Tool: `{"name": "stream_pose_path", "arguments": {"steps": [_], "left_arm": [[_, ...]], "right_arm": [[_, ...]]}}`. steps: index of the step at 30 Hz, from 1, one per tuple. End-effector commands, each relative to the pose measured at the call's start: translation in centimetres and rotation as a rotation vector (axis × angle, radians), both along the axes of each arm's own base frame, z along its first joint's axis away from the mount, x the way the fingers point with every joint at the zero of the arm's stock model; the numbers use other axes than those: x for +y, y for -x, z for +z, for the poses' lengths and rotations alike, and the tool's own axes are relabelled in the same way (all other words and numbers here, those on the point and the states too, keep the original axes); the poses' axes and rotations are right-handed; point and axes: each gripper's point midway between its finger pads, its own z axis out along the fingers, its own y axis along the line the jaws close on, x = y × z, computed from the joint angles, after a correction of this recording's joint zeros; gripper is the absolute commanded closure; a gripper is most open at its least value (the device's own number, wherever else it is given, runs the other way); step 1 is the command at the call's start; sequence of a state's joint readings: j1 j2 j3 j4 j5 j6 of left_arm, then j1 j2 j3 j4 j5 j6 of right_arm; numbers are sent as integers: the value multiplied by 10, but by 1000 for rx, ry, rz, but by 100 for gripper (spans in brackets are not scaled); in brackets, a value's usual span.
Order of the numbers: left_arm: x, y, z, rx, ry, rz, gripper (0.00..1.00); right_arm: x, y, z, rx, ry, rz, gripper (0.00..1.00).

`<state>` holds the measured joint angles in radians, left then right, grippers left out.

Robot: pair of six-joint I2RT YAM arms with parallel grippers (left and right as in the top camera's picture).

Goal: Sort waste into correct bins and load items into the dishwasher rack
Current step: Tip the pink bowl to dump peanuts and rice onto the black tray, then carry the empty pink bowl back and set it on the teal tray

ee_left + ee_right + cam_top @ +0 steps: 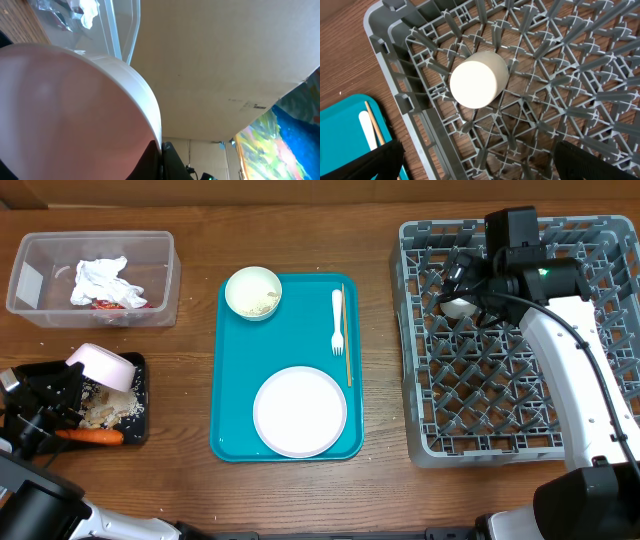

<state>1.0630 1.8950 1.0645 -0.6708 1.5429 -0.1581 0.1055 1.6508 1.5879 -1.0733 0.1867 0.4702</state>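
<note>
My left gripper turns to level the pink bowl next, its inside showing empty, then carries it down onto the teal tray's bare patch [246, 366] beside the plate.
My left gripper [72, 372] is shut on the rim of a pink bowl [104, 366], held tilted over the black tray [138, 430]. The tray holds beige scraps [108, 410] and the carrot [92, 436]. In the left wrist view the bowl [65, 110] fills the left side, its rim pinched by the jaws [161, 152]. My right gripper [480, 165] is open and empty above the grey rack [600, 310]. The small white cup [479, 80] lies in the rack and also shows in the overhead view [460, 307]. The clear tub [160, 280] holds napkins [105, 282] and a red wrapper [108, 305].
The teal tray [225, 380] in the middle carries a white bowl [252, 292] with crumbs, a white fork [337, 320], a wooden stick [346, 340] and a white plate [300, 410]. The rack's left wall [405, 95] stands next to the teal tray.
</note>
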Motion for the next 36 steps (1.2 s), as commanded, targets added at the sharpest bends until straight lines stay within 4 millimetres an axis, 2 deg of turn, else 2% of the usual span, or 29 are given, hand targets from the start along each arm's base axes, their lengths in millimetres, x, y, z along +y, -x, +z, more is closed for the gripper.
{"name": "stream_pose_path", "arguments": {"steps": [1,5,9,14,16,19,22,24,27,32,34,36], "left_arm": [[-1,2,3,-25,36,3,96],[-3,2,8,-40,7,-2,96],[-23,1,33,-36,-138,-36,96],[-74,5,57,179,-522,-114,96],[-103,5,67,261,-712,-137,96],[-136,2,67,343,-904,-165,96],[-172,-2,59,382,-1024,-236,96],[-210,-10,45,387,-1106,-329,96],[-243,-22,26,394,-1189,-396,96],[-281,-39,-13,417,-1265,-488,94],[-290,-44,-32,436,-1279,-525,93],[-289,-47,-50,476,-1311,-535,93]], "right_arm": [[-1,-1,2,-9,1,-3,0],[-1,-1,2,-9,1,-3,0],[-1,-1,2,-9,1,-3,0],[-1,-1,2,-9,1,-3,0],[-1,-1,2,-9,1,-3,0],[-1,-1,2,-9,1,-3,0],[-1,-1,2,-9,1,-3,0],[-1,-1,2,-9,1,-3,0],[-1,-1,2,-9,1,-3,0],[-1,-1,2,-9,1,-3,0],[-1,-1,2,-9,1,-3,0],[-1,-1,2,-9,1,-3,0]]}}
